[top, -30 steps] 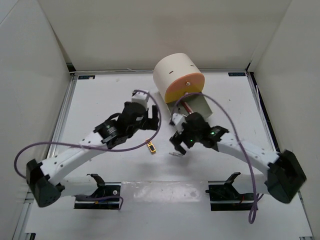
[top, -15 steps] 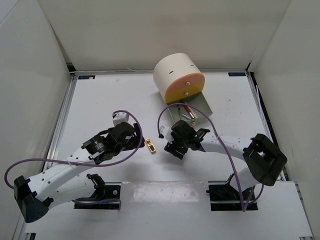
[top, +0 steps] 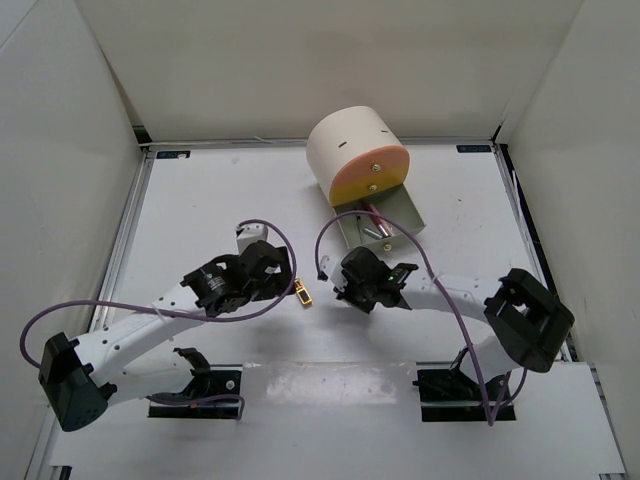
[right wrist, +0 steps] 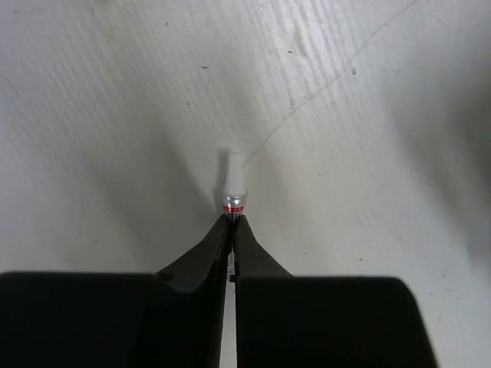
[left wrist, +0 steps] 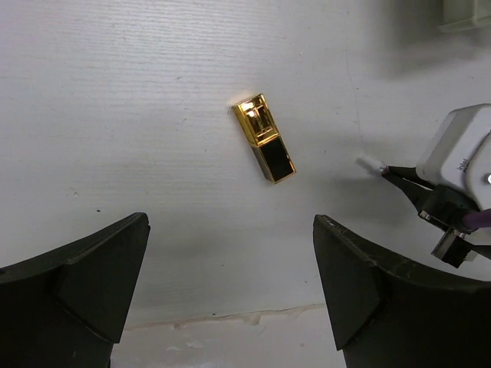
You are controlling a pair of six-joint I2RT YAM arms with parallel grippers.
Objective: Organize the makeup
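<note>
The left gripper will move right in the top view, keep its angle and lower onto the middle (top: 303,293) (left wrist: 265,140) of the gold lipstick, which its closing fingers will then straighten.
A gold lipstick (top: 302,293) (left wrist: 265,138) lies flat on the white table between my two arms. My left gripper (top: 283,281) (left wrist: 230,230) hovers just left of it, open, nothing between its fingers. My right gripper (top: 343,290) (right wrist: 232,219) is low over the table right of the lipstick, shut on a thin pencil (right wrist: 233,188). The pencil's white tip and silver-red band stick out past the fingertips; the rest is hidden between the jaws. In the left wrist view the pencil's white tip (left wrist: 370,162) pokes out of the right gripper (left wrist: 399,173).
The large cream cylindrical box (top: 352,148) with orange fronts stands at the back centre. Its lower drawer (top: 408,208) is pulled out toward me, with a few slim items (top: 372,226) inside. White walls enclose the table on three sides.
The right gripper went from open to shut on the pencil and shifted slightly left. The left arm drew back from near the box to beside the lipstick, still open.
</note>
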